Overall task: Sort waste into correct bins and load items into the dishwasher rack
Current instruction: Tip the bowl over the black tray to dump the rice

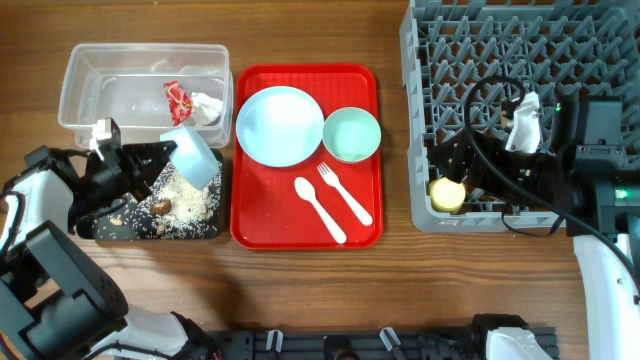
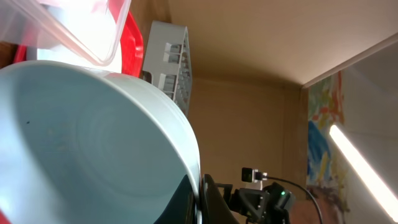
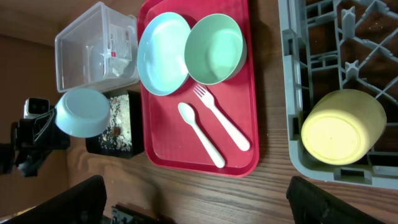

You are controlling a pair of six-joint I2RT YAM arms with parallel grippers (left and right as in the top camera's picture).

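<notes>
My left gripper turns the bowl upright next, then lowers it onto the red serving tray, which has a bare corner (image 1: 268,213) beside the spoon.
My left gripper (image 1: 160,160) is shut on the rim of the small pale blue bowl (image 1: 192,155), which is tipped over the black tray (image 1: 100,228) holding crumbly food scraps (image 1: 185,200). In the left wrist view the bowl (image 2: 93,143) fills the lower left of the frame, its rim pinched at the left gripper (image 2: 202,199). The red wrapper (image 1: 178,100) lies in the clear tub (image 1: 80,85). My right gripper (image 1: 452,165) hangs open over the dishwasher rack (image 1: 520,60), beside the yellow cup (image 1: 447,193) in its front-left corner. In the right wrist view the right gripper (image 3: 199,205) holds nothing.
The red serving tray (image 1: 255,220) between the bins and the rack carries the pale blue plate (image 1: 279,125), the pale green bowl (image 1: 351,134), the white fork (image 1: 345,193) and the spoon (image 1: 320,208). Bare wooden table runs along the front edge.
</notes>
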